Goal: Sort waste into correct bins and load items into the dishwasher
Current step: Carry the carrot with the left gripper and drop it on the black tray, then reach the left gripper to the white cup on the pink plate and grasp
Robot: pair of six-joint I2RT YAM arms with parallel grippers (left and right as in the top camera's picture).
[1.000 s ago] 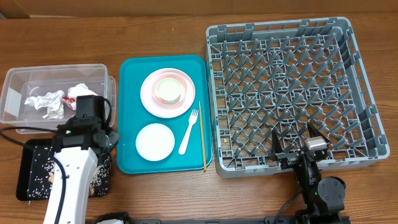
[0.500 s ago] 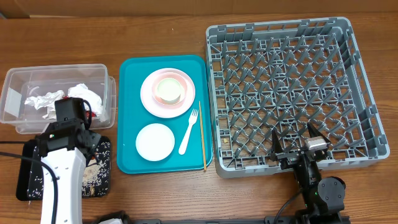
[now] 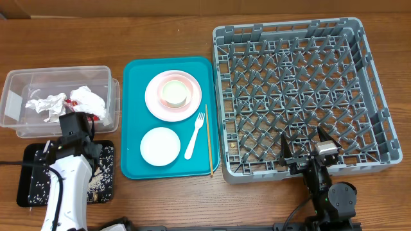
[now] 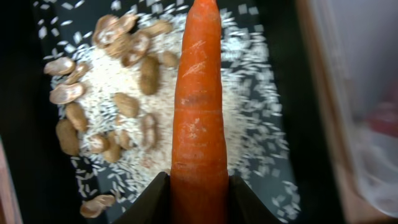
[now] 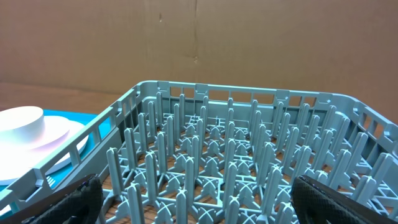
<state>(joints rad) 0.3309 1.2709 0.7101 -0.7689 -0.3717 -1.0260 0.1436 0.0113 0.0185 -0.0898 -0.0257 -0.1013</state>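
The carrot stick [image 4: 199, 106] should next be lowered a little by my left gripper over the rice [image 4: 249, 93] and scraps in the shallow black tray, and then my left gripper should open there.
My left gripper [image 4: 199, 180] is shut on the thick end of an orange carrot stick [image 4: 199, 106]. It hangs over the shallow black tray [image 4: 25, 155], which holds white rice [image 4: 249, 93] and brownish scraps [image 4: 124, 43]. From overhead, the left wrist [image 3: 74, 125] sits over that tray [image 3: 35, 192], just in front of the clear tub [image 3: 19, 119]. The tub holds a crumpled white napkin [image 3: 87, 98] and something red [image 3: 48, 104]. My right gripper [image 5: 199, 199] stands open at the near edge of the grey dish rack [image 3: 295, 96].
A teal serving tray [image 3: 131, 163] lies between tub and rack. It carries a pink plate [image 3: 154, 96] with a pale bowl [image 3: 173, 94] on it, a white bowl [image 3: 160, 145], a white fork [image 3: 194, 136] and a wooden chopstick [image 3: 209, 141].
The left arm has swung left and toward the front, from beside the tub's right end to over the black tray, still holding the carrot. The right arm has not moved.
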